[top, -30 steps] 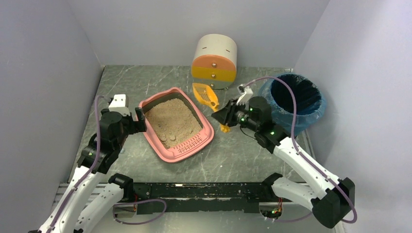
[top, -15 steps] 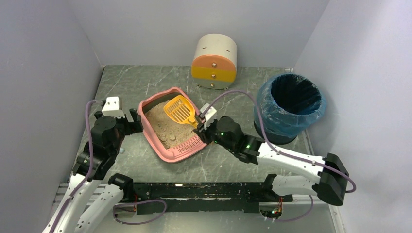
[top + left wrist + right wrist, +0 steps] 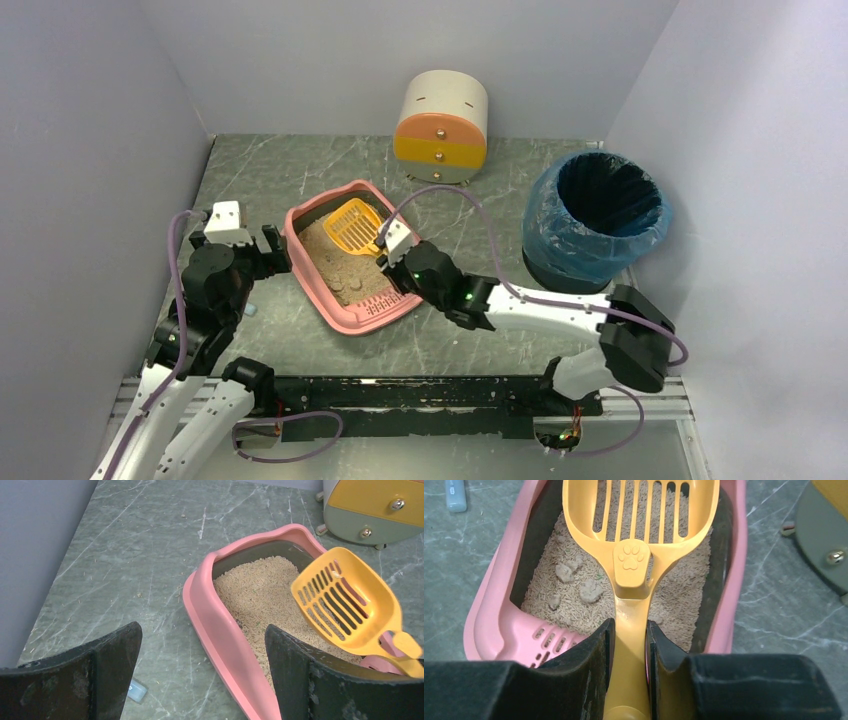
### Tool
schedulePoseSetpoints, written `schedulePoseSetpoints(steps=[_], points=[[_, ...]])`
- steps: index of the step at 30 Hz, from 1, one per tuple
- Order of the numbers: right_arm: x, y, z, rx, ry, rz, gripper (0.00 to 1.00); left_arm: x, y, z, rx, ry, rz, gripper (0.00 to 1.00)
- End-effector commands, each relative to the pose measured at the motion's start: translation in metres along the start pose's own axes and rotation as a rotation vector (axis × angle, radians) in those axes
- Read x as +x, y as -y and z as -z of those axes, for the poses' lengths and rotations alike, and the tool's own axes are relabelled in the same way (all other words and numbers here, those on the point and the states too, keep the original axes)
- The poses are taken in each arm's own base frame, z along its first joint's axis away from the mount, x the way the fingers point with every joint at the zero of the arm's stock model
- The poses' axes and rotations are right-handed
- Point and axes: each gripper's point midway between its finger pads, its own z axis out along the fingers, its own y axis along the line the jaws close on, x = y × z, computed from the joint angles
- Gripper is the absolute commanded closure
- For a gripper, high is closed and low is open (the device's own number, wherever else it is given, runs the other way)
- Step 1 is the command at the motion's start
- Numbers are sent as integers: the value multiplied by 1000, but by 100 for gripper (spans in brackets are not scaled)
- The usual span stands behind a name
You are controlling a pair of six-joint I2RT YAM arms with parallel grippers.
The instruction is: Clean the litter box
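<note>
The scoop's empty head still hovers above the litter. Next I will move my right gripper down toward the slotted ledge [image 3: 541,635], rest the head on the litter and let go.
The pink litter box [image 3: 310,215] lies mid-table, filled with beige litter [image 3: 579,605] with a few clumps [image 3: 591,592] near its slotted ledge [image 3: 541,635]. My right gripper [image 3: 392,262] is shut on the handle of a yellow slotted scoop [image 3: 352,226], whose head hovers over the far half of the litter; it also shows in the right wrist view [image 3: 639,530]. My left gripper [image 3: 268,250] is open and empty, its fingers hovering just left of the box. The scoop also shows in the left wrist view [image 3: 345,602].
A cream-and-orange round drawer unit [image 3: 441,127] stands at the back. A blue-lined round bin [image 3: 598,215] stands at the right. A small pale blue-grey object [image 3: 136,690] lies on the table left of the box.
My right arm swung left from near the bin, carrying the scoop over the litter box, and lowered it. My left gripper shifted slightly.
</note>
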Motion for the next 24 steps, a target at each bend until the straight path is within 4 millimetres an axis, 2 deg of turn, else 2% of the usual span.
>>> schedulePoseSetpoints(steps=[1,9,17,24], points=[[-8,-8,-20,29,-25,-108,94,-12,1,2,-1,42,18,3],[25,-20,-47,45,-136,-161,86,-10,2,1,5,34,12,3],[37,-23,-60,61,-181,-174,78,-8,3,-1,11,28,7,3],[47,-26,-62,68,-215,-197,66,-7,4,-2,14,20,4,3]])
